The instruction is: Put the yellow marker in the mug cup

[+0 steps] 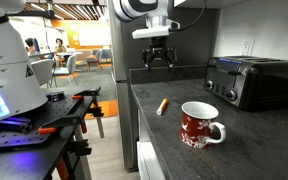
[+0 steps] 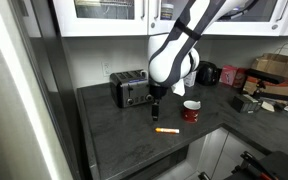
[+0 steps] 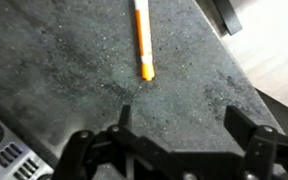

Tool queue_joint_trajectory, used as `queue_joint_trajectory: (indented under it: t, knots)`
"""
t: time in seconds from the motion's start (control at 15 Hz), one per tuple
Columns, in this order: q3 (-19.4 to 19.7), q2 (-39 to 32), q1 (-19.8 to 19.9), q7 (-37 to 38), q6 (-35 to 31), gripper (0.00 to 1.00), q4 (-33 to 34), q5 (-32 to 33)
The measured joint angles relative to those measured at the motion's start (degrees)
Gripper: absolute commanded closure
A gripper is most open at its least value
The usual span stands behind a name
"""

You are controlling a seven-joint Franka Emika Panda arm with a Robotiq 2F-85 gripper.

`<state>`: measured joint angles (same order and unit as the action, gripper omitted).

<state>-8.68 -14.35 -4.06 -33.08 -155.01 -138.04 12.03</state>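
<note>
The marker lies flat ahead of my open fingers, so next I will lower my gripper and shift it toward the marker [image 3: 143,41], onto the orange end nearest my fingers.
The yellow marker [image 1: 163,105] lies flat on the dark counter, to the left of the red speckled mug cup [image 1: 200,125] with its white handle. Both also show in an exterior view: marker [image 2: 167,130] in front of the mug [image 2: 191,111]. In the wrist view the marker [image 3: 143,41] lies at the top, well ahead of my fingers; the mug is out of that view. My gripper [image 1: 159,57] hangs high above the counter behind the marker, open and empty, also seen from the far side [image 2: 157,96] and from the wrist [image 3: 179,125].
A black toaster [image 1: 252,80] stands at the back of the counter [image 1: 234,150], also visible in an exterior view [image 2: 130,90]. The counter's edge drops off left of the marker. Boxes and clutter [image 2: 264,80] sit at the far end.
</note>
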Motion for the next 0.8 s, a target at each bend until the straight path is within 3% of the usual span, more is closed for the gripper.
queue_joint_trajectory:
  t: [0.4,0.8]
  knots:
    - [-2.9,-10.3,6.4,-6.0,-9.2,0.0,0.8,-0.5]
    - [-5.8,-16.8,11.1,-6.3,-9.4,0.0,5.1,-0.3]
